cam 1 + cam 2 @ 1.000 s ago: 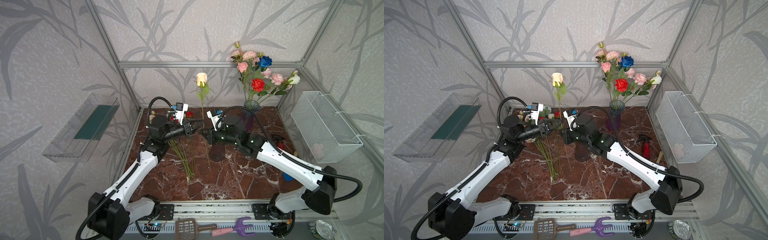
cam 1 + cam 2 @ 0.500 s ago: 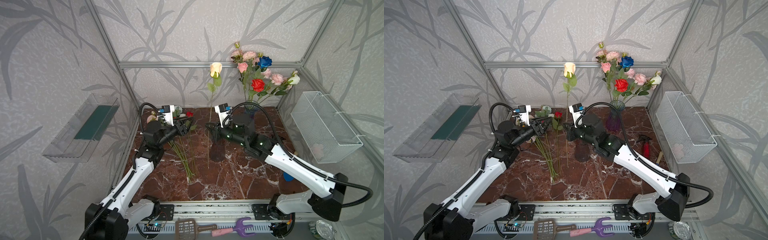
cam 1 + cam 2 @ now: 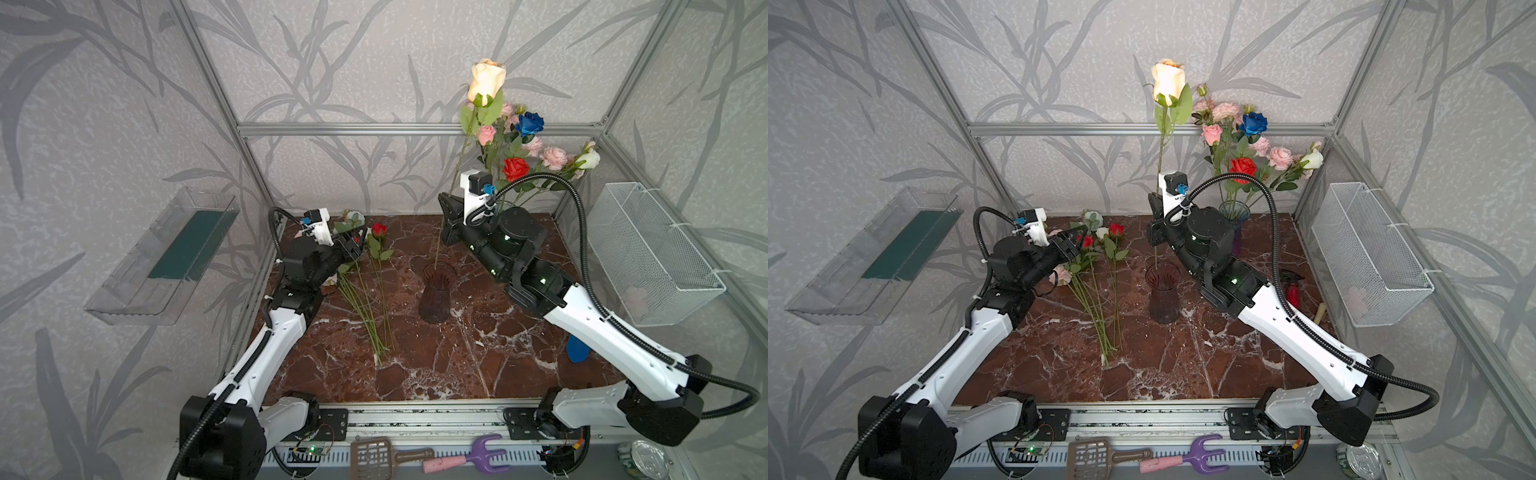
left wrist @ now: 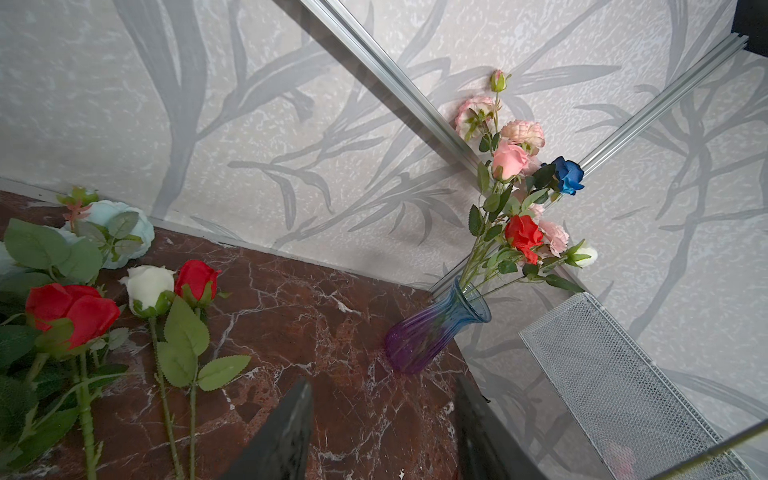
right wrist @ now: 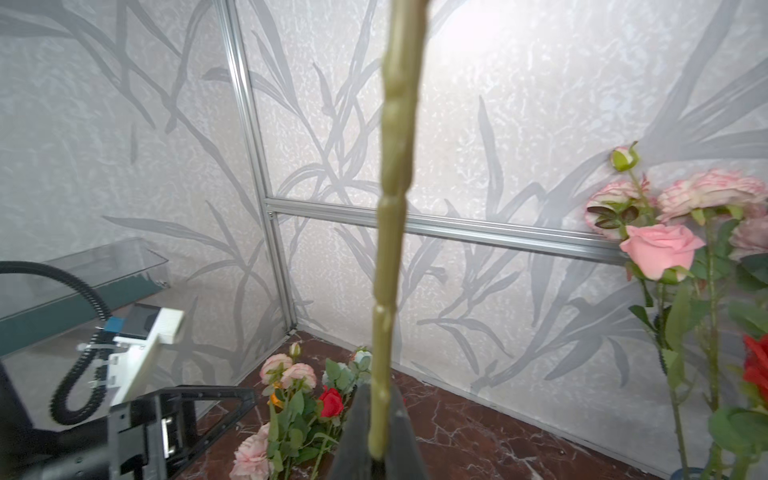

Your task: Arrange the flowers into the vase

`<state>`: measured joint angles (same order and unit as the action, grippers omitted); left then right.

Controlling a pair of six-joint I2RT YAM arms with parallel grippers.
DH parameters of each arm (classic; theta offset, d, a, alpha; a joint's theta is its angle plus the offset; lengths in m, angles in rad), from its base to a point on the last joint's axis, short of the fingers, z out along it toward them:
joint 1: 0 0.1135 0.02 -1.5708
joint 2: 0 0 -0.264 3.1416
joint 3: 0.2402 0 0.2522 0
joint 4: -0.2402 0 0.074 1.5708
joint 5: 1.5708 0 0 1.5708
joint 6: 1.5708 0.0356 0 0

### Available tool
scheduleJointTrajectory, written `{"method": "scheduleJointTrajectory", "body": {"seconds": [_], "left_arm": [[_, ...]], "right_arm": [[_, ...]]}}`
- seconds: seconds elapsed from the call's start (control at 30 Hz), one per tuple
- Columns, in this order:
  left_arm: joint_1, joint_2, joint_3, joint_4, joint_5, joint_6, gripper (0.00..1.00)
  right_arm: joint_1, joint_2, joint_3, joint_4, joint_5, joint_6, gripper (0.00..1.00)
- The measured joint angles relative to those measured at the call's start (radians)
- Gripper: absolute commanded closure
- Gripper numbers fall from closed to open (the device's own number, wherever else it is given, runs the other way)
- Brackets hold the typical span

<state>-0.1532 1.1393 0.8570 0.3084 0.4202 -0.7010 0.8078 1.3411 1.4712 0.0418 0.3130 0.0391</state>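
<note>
My right gripper needs to move down next, slide the peach rose's green stem into the dark glass vase's opening (image 3: 439, 274) and let go of it there, because that opening is below my gripper.
My right gripper (image 3: 445, 226) (image 3: 1154, 226) (image 5: 379, 399) is shut on the green stem (image 5: 395, 208) of a peach rose (image 3: 486, 83) (image 3: 1168, 81), held upright. The stem's lower end reaches the mouth of a dark glass vase (image 3: 436, 291) (image 3: 1160, 295) at mid-table. My left gripper (image 3: 357, 245) (image 3: 1073, 245) (image 4: 382, 386) is open and empty, above the loose flowers (image 3: 376, 266) (image 3: 1096, 266) lying at the left: red roses (image 4: 75, 311), a white rose (image 4: 149, 286), a pale-blue peony (image 4: 120, 224). A blue-purple vase (image 4: 432, 332) (image 3: 1233, 214) at the back holds a bouquet.
A white wire basket (image 3: 648, 253) hangs on the right wall and a clear shelf (image 3: 166, 257) on the left wall. A blue object (image 3: 577, 349) and a red bottle (image 3: 1293, 286) lie by the right arm. A scoop (image 3: 374, 455) and purple rake (image 3: 486, 457) lie at the front.
The left gripper opened, let go of the rose's stem and drew back left. The right gripper carried the rose up and to the right, over the dark vase.
</note>
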Motion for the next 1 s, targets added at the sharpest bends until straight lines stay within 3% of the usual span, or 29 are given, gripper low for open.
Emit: {"method": "scheduleJointTrajectory", "body": {"seconds": [0.23,0.4,0.6,1.0], "left_arm": [[0.024,0.027,0.0,0.017,0.018,-0.038,0.45],[0.031,0.053,0.0,0.026,0.037,-0.065,0.46],[0.038,0.068,0.0,0.03,0.057,-0.079,0.46],[0.042,0.113,0.006,0.021,0.063,-0.079,0.49]], "right_arm": [[-0.038,0.007,-0.172,0.04,0.027,0.022,0.98],[-0.037,0.007,-0.285,0.037,0.027,0.084,0.87],[-0.037,0.007,-0.327,0.012,0.027,0.154,0.81],[-0.023,-0.061,-0.387,-0.025,0.028,0.225,0.8]]}}
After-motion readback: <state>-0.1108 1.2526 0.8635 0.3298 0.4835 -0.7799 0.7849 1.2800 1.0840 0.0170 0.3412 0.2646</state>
